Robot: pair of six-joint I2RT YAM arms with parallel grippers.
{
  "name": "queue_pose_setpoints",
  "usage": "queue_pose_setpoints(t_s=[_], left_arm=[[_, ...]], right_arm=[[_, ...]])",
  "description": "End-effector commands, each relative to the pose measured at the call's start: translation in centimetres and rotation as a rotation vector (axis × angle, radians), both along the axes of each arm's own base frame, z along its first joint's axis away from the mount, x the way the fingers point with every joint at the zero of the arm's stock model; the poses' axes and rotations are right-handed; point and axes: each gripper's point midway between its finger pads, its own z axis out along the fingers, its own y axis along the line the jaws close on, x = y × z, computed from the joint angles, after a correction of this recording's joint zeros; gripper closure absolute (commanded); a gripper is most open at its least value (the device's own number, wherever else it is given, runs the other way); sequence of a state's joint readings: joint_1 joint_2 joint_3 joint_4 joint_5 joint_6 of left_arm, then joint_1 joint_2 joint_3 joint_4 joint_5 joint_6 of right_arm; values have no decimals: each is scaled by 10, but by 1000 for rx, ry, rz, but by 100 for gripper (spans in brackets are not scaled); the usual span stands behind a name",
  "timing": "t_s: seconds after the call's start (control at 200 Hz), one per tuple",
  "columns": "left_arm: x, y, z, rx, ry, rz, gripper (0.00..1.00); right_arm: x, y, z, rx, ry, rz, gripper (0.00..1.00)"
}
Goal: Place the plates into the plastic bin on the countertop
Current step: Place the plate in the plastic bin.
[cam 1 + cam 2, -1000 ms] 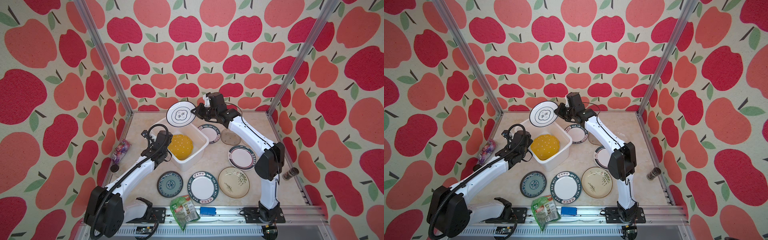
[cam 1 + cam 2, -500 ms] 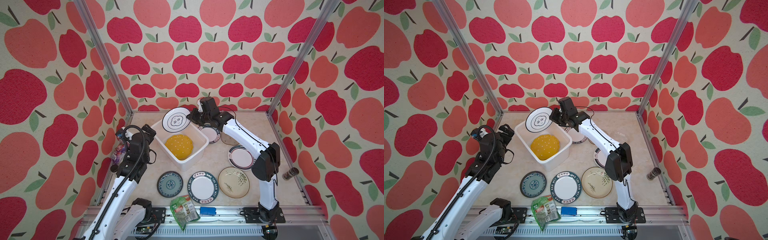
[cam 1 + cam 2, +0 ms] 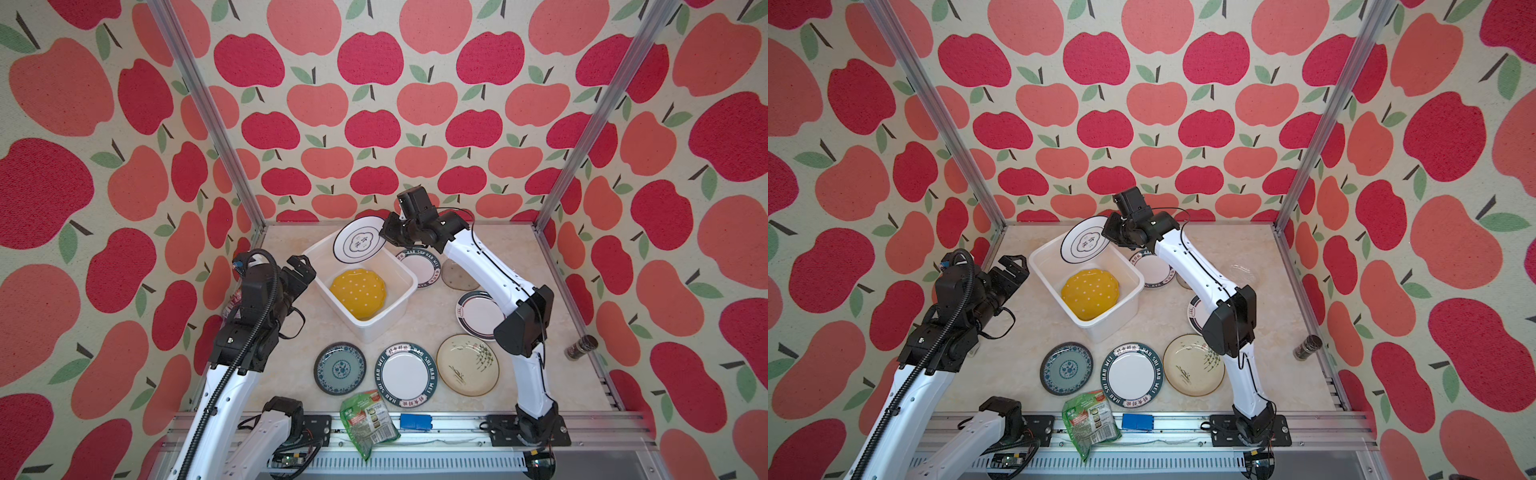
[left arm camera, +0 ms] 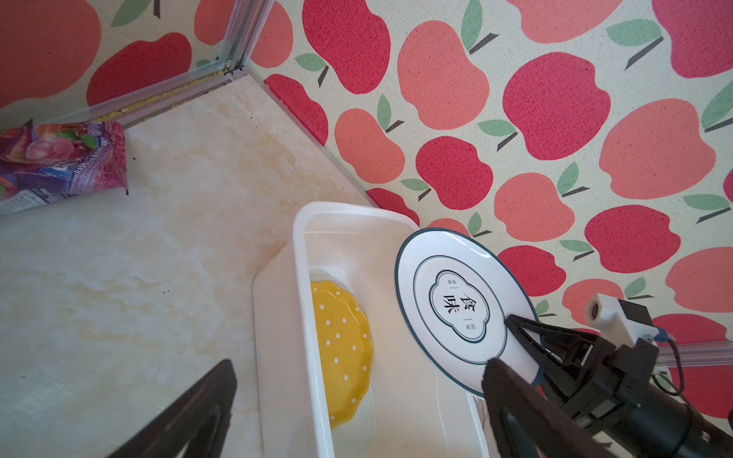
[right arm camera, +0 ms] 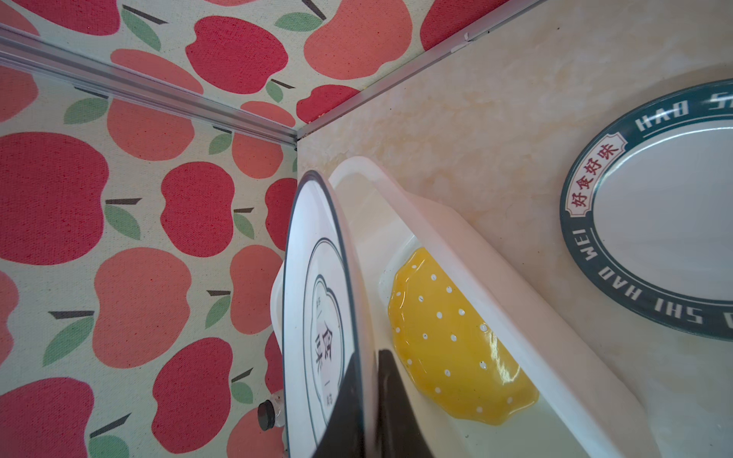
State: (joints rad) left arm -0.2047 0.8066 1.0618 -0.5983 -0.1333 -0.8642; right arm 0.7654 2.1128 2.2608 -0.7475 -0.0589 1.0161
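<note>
The yellow dotted plate's top lies uncovered, so I will move my right gripper down and back into the bin [image 3: 397,309] to release the white plate's rim over it.
The white plastic bin [image 3: 397,309] stands mid-countertop with a yellow dotted plate [image 3: 359,293] lying inside. My right gripper [image 3: 388,239] is shut on the rim of a white plate with thin dark rings [image 3: 357,245], held tilted above the bin's far corner; the wrist view shows its fingers [image 5: 349,396] pinching the plate [image 5: 317,317] edge-on. My left gripper [image 3: 301,270] is open and empty, raised just left of the bin. Several more plates lie on the countertop [image 3: 291,353]: lettered [image 3: 406,375], blue-green [image 3: 340,368], cream [image 3: 467,365], smoky glass [image 3: 457,276].
A green snack packet [image 3: 368,422] and a blue block [image 3: 415,422] rest on the front rail. A purple packet [image 4: 59,166] lies by the left wall. A small jar [image 3: 582,347] sits at the right rail. A clear glass plate [image 3: 1241,274] lies far right.
My left gripper opened, let go of the yellow plate in the bin and drew back to the left. The right gripper kept holding the white plate over the bin's far corner.
</note>
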Motion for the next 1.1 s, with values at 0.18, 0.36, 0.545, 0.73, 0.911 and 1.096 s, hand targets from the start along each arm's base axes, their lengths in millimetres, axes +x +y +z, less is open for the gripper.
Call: queue_pose_setpoints(t_s=[0.18, 0.36, 0.545, 0.73, 0.911, 1.096], left_arm=[[-3, -14, -2, -45, 41, -77, 1], [-6, -13, -2, -36, 44, -82, 1], [-12, -9, -7, -47, 47, -71, 1], [-21, -5, -10, -42, 47, -63, 1], [-28, -2, -15, -37, 57, -62, 1], [-34, 1, -21, -41, 62, -54, 1]], right_arm=[[-11, 18, -17, -109, -20, 31, 100], [-10, 37, -41, -124, 22, 53, 100], [-8, 46, -58, -101, 78, 31, 100], [-20, 59, -73, -76, 137, 11, 100], [-36, 72, -94, -62, 215, -48, 100], [-33, 71, -107, -63, 233, -103, 100]])
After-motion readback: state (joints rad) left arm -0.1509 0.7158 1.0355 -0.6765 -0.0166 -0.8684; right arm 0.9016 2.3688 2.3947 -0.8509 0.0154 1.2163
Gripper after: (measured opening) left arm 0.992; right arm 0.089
